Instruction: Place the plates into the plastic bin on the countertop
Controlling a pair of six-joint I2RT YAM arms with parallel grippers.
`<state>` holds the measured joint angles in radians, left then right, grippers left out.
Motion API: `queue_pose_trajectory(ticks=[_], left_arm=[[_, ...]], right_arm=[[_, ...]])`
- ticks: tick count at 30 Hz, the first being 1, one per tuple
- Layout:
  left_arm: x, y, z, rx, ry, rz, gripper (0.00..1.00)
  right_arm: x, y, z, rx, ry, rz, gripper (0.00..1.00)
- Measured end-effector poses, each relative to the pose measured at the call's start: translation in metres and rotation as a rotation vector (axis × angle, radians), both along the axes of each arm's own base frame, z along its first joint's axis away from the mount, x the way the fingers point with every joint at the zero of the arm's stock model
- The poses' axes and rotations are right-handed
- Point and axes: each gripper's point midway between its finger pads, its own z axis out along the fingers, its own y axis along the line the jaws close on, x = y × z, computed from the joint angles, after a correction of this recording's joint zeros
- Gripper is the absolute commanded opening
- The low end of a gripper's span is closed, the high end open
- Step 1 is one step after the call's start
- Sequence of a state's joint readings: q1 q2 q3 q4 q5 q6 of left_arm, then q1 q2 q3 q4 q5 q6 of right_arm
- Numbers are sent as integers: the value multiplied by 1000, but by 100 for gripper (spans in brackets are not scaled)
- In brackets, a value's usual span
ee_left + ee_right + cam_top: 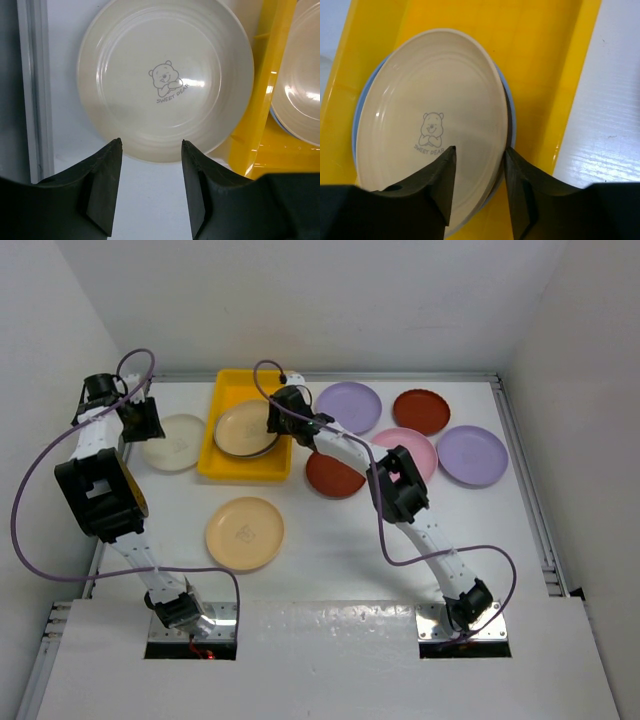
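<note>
The left gripper moves toward the metal bar and down over the cream plate's rim next, as the bin's side crowds one side of the plate.
The yellow plastic bin point(222, 462) stands at the back left of the white countertop point(340, 560). In it a cream plate point(430, 115) lies on a lilac-blue plate point(511, 125). My right gripper point(480, 150) is open above that stack; its jaws straddle the cream plate's right rim. It shows over the bin in the top view point(278, 415). My left gripper point(151, 145) is open and empty just short of another cream plate point(165, 80), which lies left of the bin point(265, 90).
On the table lie a tan-yellow plate point(245, 533), two lilac plates point(348, 407) point(472, 455), two dark red plates point(421, 411) point(333, 475) and a pink plate point(408, 452). A metal rail point(37, 90) runs close beside the left cream plate.
</note>
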<state>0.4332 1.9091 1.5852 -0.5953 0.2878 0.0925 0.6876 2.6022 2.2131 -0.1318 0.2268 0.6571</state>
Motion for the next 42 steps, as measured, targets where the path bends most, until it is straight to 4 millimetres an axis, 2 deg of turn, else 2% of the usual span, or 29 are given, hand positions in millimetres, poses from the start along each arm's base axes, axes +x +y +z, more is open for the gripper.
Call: queue_pose_trajectory(ticks=[7, 15, 23, 27, 28, 31, 35, 38, 42], left_arm=[[-1, 3, 0, 6, 1, 8, 55], [-2, 12, 1, 10, 0, 27, 55], [0, 14, 3, 16, -5, 31, 56], [0, 16, 2, 20, 0, 36, 57], [1, 18, 0, 19, 3, 43, 57], [4, 29, -11, 9, 25, 81, 57], [14, 55, -35, -12, 51, 150, 60], [19, 67, -56, -34, 81, 188, 61], [21, 68, -87, -68, 131, 205, 61]], right_arm=[[-10, 4, 1, -129, -59, 62, 55], [-18, -1, 6, -241, -100, 120, 53], [-22, -4, 25, -293, -146, 164, 56], [-29, -5, 39, -273, -155, 176, 49], [-30, -6, 43, -269, -159, 178, 42], [-35, -7, 65, -245, -179, 185, 35], [-47, -16, 105, -205, -228, 186, 35], [-60, -31, 131, -183, -261, 183, 35], [-75, -49, 148, -170, -278, 175, 35]])
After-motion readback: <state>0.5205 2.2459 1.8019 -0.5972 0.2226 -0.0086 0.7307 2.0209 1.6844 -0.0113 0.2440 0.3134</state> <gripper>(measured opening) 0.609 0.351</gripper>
